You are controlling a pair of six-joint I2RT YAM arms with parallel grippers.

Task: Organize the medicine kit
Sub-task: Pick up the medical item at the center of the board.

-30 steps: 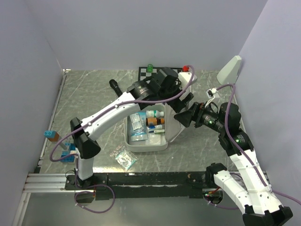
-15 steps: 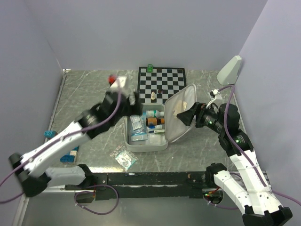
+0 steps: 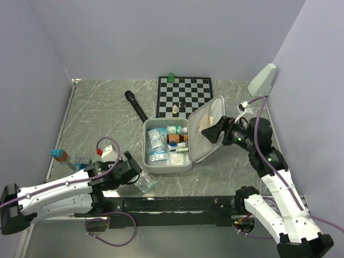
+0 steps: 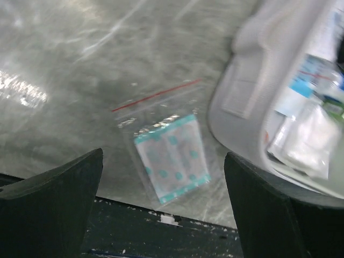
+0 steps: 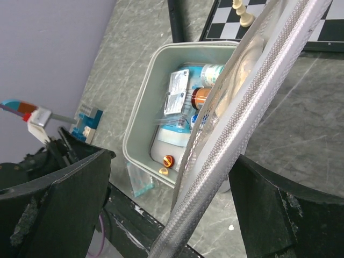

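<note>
Next, my left gripper will sink its fingers low to its right in the top view, astride the sides of the zip bag (image 3: 145,182) (image 4: 165,144), since the bag lies flat below it.
The medicine kit (image 3: 146,161) lies open at the table's middle, its tray full of blister packs, sachets and small bottles. Its lid (image 3: 207,126) stands tilted up on the right. My right gripper (image 3: 215,133) is open, one finger on each side of the lid's rim (image 5: 236,134); whether a finger touches it, I cannot tell. My left gripper (image 3: 134,174) is open and empty, low over a clear zip bag of teal-dotted plasters (image 4: 171,161) that lies on the table just left of the kit's front corner (image 4: 236,107). The bag also shows in the top view (image 3: 144,183).
A black-and-white chessboard (image 3: 184,94) with a white pawn (image 3: 176,110) and a green piece (image 3: 172,77) lies behind the kit. A black stick (image 3: 136,106) lies to its left. A white wedge (image 3: 262,79) stands at the back right. Blue blocks (image 3: 80,158) sit at the left edge.
My left arm has swung from above the kit down to the front left, low over the plaster bag. The right arm and the lid have barely moved.
</note>
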